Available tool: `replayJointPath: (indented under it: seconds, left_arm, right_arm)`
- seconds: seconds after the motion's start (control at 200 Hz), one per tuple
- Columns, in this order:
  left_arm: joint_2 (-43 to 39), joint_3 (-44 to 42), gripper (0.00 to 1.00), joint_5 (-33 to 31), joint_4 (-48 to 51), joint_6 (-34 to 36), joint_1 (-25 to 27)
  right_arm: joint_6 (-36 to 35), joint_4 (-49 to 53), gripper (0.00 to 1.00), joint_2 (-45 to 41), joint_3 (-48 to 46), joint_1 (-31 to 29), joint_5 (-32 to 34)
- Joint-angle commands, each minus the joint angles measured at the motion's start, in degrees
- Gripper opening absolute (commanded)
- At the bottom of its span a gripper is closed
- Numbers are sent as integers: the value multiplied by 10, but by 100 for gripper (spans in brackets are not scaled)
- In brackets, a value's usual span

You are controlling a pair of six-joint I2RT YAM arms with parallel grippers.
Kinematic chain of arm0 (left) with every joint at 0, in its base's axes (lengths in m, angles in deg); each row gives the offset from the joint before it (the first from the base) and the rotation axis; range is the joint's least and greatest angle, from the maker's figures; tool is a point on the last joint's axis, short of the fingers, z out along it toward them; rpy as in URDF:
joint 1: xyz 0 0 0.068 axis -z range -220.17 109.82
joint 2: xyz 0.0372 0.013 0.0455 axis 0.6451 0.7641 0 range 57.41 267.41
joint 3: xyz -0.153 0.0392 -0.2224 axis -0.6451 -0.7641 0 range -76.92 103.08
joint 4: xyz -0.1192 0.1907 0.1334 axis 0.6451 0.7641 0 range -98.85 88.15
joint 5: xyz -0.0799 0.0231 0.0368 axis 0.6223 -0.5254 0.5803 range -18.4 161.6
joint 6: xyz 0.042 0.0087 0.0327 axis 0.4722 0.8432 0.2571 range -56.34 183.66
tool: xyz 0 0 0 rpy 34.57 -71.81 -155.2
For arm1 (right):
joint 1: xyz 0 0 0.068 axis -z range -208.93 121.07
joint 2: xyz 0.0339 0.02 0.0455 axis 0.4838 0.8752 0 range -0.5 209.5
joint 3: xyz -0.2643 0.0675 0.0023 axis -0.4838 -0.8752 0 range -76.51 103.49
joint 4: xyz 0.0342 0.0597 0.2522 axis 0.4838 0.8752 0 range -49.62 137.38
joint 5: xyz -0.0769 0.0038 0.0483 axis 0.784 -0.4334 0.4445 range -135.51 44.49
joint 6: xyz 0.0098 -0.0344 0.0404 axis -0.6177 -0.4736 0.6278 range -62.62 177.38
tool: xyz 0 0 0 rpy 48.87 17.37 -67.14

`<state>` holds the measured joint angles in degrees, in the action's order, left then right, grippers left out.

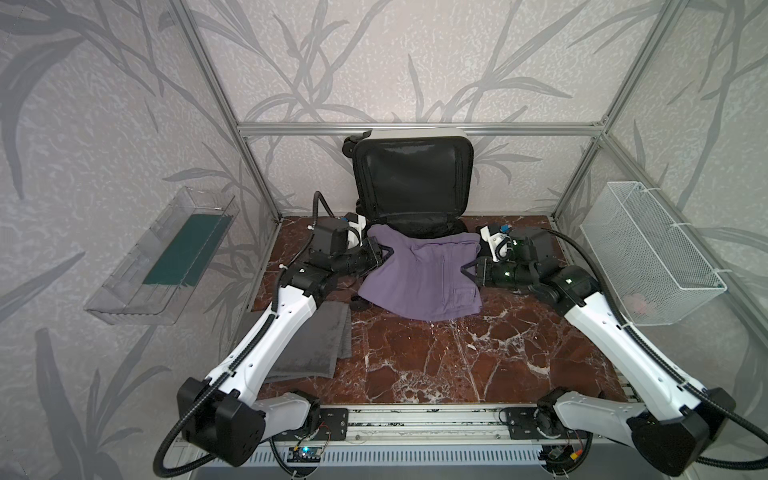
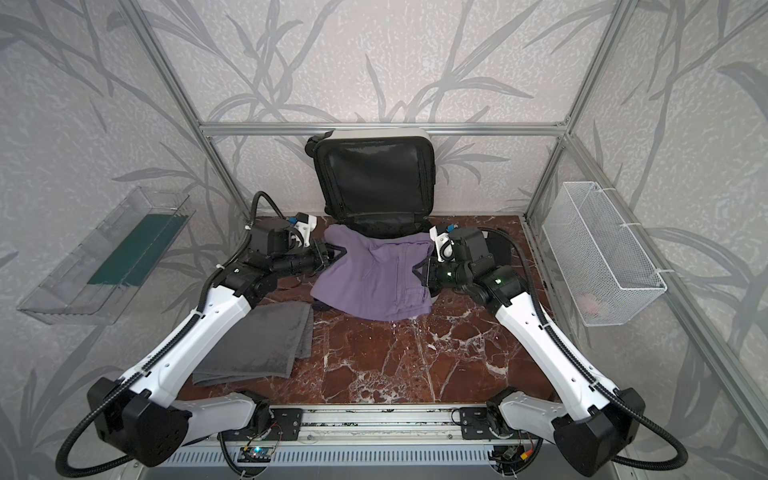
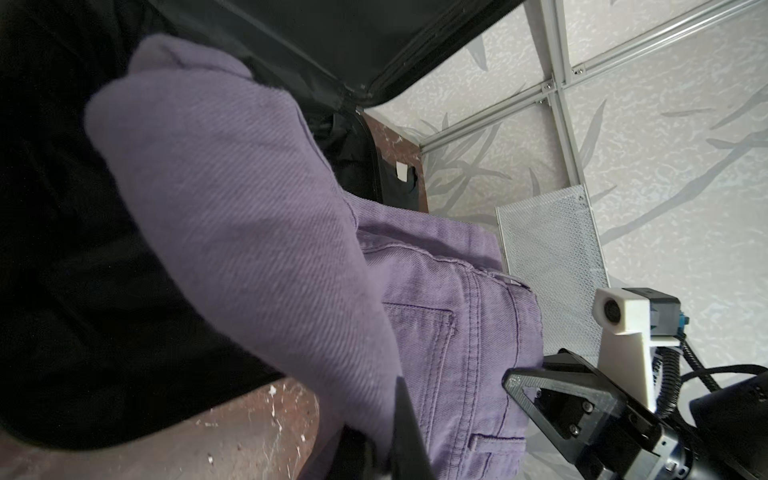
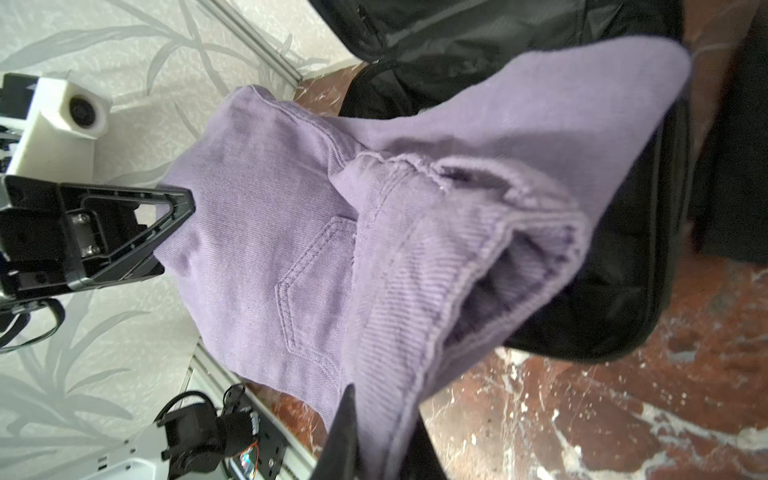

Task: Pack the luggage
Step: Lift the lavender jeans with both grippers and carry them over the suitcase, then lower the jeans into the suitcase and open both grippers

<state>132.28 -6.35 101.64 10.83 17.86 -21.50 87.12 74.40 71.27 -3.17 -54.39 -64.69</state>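
Observation:
The robot's right gripper will move outward and down into the luggage's lower half (image 1: pixel 436 231) (image 4: pixel 616 280) and let go of the trousers, since they still hang over the luggage's front edge.
The luggage (image 1: pixel 411 178) (image 2: pixel 374 178) lies open at the back of the table, its black-lined lid standing against the wall. A folded pair of purple trousers (image 1: pixel 419 278) (image 2: pixel 374 282) hangs stretched between both grippers, over the front edge of the luggage's lower half and the table. My left gripper (image 1: pixel 384 253) (image 3: pixel 386 449) is shut on the cloth's left edge. My right gripper (image 1: pixel 467 272) (image 4: pixel 382 440) is shut on its right edge. The trousers hide most of the lower half.
A folded grey towel (image 1: pixel 307 345) (image 2: pixel 257 340) lies on the marble table under the left arm. A clear tray (image 1: pixel 166 257) hangs on the left wall. A white wire basket (image 1: pixel 648 249) holding something pink hangs on the right wall.

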Motion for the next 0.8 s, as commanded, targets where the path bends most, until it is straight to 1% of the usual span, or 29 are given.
replayJointPath:
  seconds: [0.0,0.17,0.441,0.611,0.797]
  left_arm:
    - [44,41,0,-11,-28,46,-24]
    - [138,82,0,-13,-42,70,-51]
    - [267,141,0,-11,-59,91,-62]
    - [318,160,0,-22,-50,116,-62]
    - [352,166,0,-28,-39,126,-62]
  right_arm:
    - [-24,-42,0,54,51,29,-8]
    - [-25,-67,0,159,112,56,-14]
    - [-41,-77,0,318,193,75,-9]
    - [-58,-67,0,394,221,84,-4]
    - [-74,-61,0,450,236,90,10]
